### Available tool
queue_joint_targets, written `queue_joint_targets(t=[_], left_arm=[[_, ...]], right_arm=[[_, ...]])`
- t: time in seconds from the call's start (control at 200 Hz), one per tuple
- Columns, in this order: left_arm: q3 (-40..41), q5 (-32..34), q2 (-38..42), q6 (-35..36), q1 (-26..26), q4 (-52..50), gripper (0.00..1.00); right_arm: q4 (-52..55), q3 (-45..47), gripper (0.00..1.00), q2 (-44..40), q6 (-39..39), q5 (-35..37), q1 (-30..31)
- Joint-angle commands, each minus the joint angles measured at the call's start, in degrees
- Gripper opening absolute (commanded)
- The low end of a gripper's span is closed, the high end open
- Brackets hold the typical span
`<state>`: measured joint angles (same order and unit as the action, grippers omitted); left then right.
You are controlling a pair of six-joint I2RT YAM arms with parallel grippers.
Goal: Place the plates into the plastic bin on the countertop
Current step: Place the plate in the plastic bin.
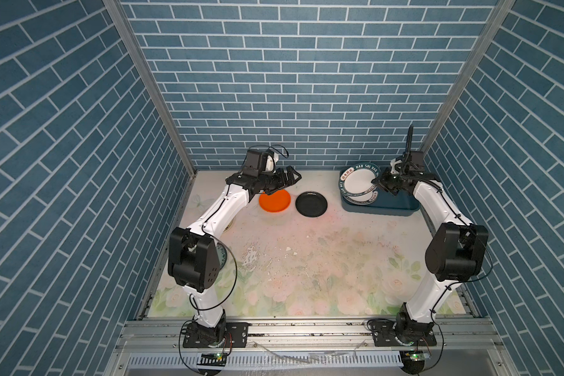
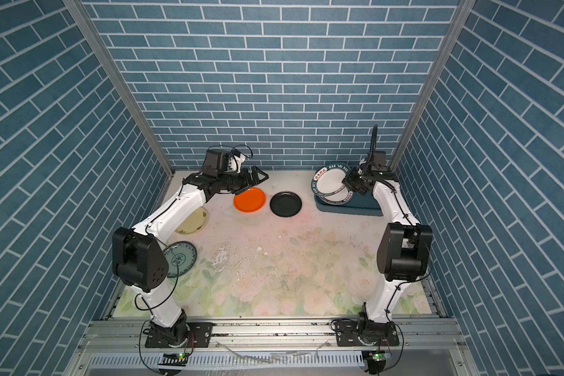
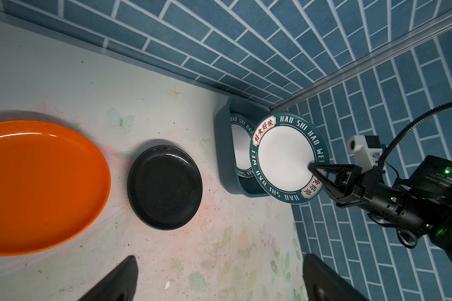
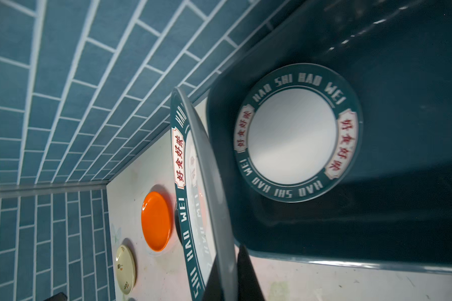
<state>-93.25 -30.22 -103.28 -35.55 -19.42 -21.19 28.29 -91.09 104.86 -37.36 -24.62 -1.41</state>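
Next, my right gripper lowers into the teal bin (image 1: pixel 388 208) and releases the white plate's rim over the plate inside, because the held plate still hangs above.
My right gripper (image 1: pixel 376 183) (image 4: pixel 227 263) is shut on the rim of a white plate with a dark lettered rim (image 1: pixel 357 182) (image 3: pixel 285 156), held tilted above the left end of the teal plastic bin (image 1: pixel 388 208) (image 4: pixel 376 221). Another such plate (image 4: pixel 295 133) lies flat inside the bin. On the countertop (image 1: pixel 306 260), an orange plate (image 1: pixel 274 201) (image 3: pixel 37 187) and a black plate (image 1: pixel 311 203) (image 3: pixel 165 187) lie side by side left of the bin. My left gripper (image 1: pixel 292 179) (image 3: pixel 219 276) hangs open and empty above the orange plate's far edge.
A cream-yellow plate (image 2: pixel 192 221) (image 4: pixel 125 268) and a blue-patterned celadon plate (image 2: pixel 180 258) lie near the left wall, partly under my left arm. Tiled walls close in the back and both sides. A grey metal rail (image 1: pixel 306 328) runs along the front.
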Motion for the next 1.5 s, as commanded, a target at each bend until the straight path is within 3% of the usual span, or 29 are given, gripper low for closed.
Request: queue_joint_targets(t=[0.0,0.165,0.56,1.045,1.235,1.345,1.395,1.495], left_arm=[[-2.6,1.1,-1.0,-0.4,-0.1,0.0,1.0],[-5.2,1.4,-3.5,-1.8,-0.1,0.7,1.0],[-2.4,6.1,-1.8,-2.6,-0.1,1.1,1.0],[0.6,7.5,-0.7,-4.9,-0.1,3.3,1.0],[1.5,7.4,-0.5,-5.3,-0.1,3.7,1.0],[2.0,7.4,-0.1,-5.3,-0.1,3.6,1.0],[2.3,7.5,0.2,-5.1,-0.1,3.5,1.0],[2.9,7.9,1.1,-4.6,-0.1,3.4,1.0]], right_arm=[[-9.1,4.0,0.0,0.2,-6.1,-2.2,-3.3],[-13.7,2.0,0.0,7.1,-8.7,-3.2,-4.4],[-14.8,-6.6,0.0,18.2,-9.3,-3.0,-2.6],[-8.1,-10.4,0.04,21.8,-4.6,-2.7,-1.5],[-1.9,-13.1,0.24,23.0,-0.6,0.6,-0.4],[0.1,-13.7,0.57,22.4,0.7,3.8,0.1],[1.2,-14.1,0.77,22.1,1.1,5.1,0.2],[3.8,-15.7,0.9,21.6,2.3,8.0,0.3]])
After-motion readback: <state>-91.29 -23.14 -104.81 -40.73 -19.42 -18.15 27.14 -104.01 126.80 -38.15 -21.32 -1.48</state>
